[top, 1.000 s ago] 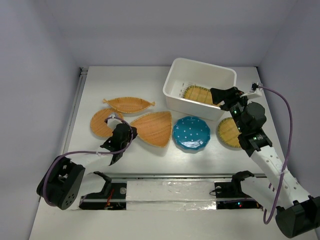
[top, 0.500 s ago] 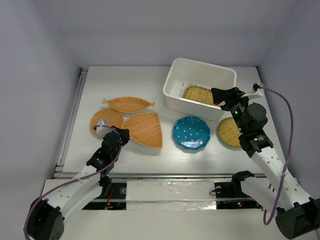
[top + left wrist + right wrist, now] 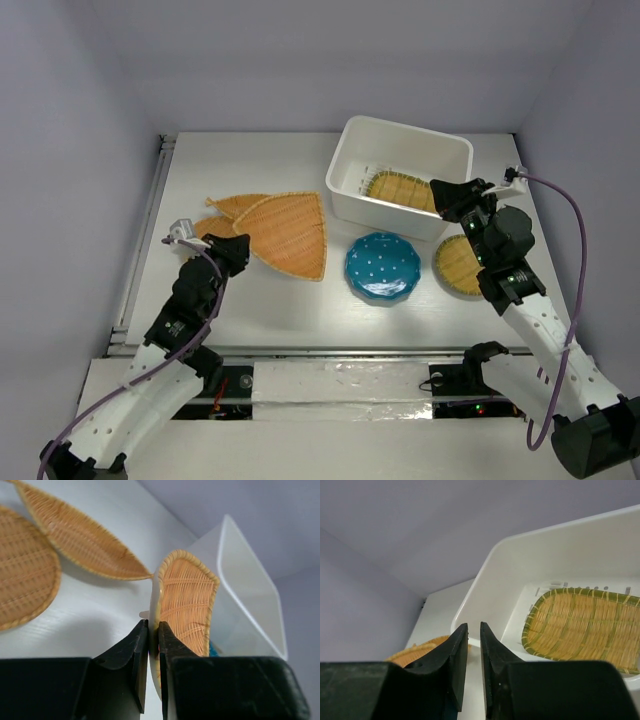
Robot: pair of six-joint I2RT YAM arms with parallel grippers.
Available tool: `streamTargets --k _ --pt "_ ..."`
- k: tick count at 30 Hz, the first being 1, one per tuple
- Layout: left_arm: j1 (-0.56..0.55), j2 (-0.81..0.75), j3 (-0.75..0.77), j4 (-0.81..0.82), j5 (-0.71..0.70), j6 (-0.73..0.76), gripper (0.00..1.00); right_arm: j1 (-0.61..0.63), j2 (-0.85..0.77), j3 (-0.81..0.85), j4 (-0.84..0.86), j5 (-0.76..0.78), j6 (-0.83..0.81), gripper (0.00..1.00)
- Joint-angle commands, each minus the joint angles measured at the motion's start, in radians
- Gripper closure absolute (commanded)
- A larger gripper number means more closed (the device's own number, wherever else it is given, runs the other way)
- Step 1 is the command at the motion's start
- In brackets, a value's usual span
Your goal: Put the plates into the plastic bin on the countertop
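Note:
My left gripper lifts outward and across toward the white plastic bin next, then lowers over the bin's empty end beside the green-rimmed plate.
My left gripper is shut on the rim of the fan-shaped wicker plate, which hangs tilted above the countertop. Behind it lies the leaf-shaped plate, and a round wicker plate sits to the left. The teal dotted plate and another wicker plate lie in front of the white plastic bin. A green-rimmed wicker plate rests inside the bin. My right gripper hovers at the bin's near right corner, its jaws a narrow slit apart and empty.
A metal rail runs along the countertop's left edge. Grey walls close in the back and both sides. The arm bases and a white bar sit along the near edge.
My left arm lifted the fan-shaped plate off the countertop and carried it back and to the left, over the leaf-shaped plate. My right jaws closed from wide open to a narrow gap.

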Motion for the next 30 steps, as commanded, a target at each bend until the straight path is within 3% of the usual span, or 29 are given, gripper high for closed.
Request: streamTargets --k 1,13,19,30 --pt "-0.006 -0.013 0.092 0.117 0.069 -0.005 1.0 -0.006 -0.011 -0.008 0.019 0.013 -0.017 0.78" --pt "-0.006 0.202 0.29 0.39 0.218 0.015 1.0 -0.006 -0.058 -0.024 0.006 0.096 -0.019 0.77" --pt "-0.006 0.469 0.437 0.528 0.256 0.058 1.0 -0.006 -0.083 -0.038 0.01 0.134 -0.016 0.89" --pt "-0.024 1.016 0.805 0.602 0.377 0.078 1.0 -0.006 -0.086 -0.04 0.007 0.14 -0.022 0.88"
